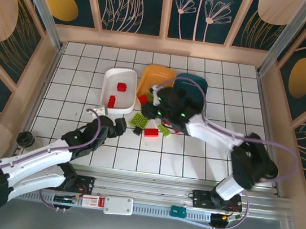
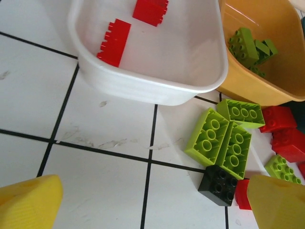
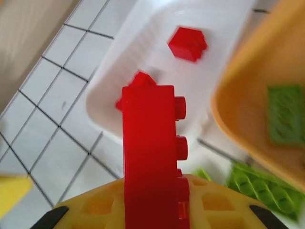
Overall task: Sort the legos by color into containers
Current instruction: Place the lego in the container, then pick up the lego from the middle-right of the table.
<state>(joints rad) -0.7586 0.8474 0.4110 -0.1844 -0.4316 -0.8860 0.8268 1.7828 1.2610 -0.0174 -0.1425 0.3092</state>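
Note:
My right gripper should move the long red lego [image 3: 152, 157] over the white container and let go of the lego inside.
My right gripper [image 3: 155, 210] is shut on a long red lego [image 3: 152, 157], held upright above the near end of the orange container. From above, that gripper [image 1: 150, 99] hangs over the near end [image 1: 107, 79] of the orange container [image 1: 157, 75]. The dark teal container [image 1: 196, 84] lies partly under the arm. Two red legos [image 2: 114, 42] lie in the white container [image 2: 143, 88], and lime ones [image 2: 250, 45] in the orange container [image 2: 281, 86]. My left gripper [image 2: 155, 210] is open over bare tile, with a black lego [image 2: 219, 183] beside its right finger.
Loose lime legos [image 2: 219, 140], red legos [image 2: 286, 138] and the black one lie clustered on the tiles in front of the containers [image 1: 151, 127]. Wooden walls [image 1: 38, 75] close in the tiled table on three sides.

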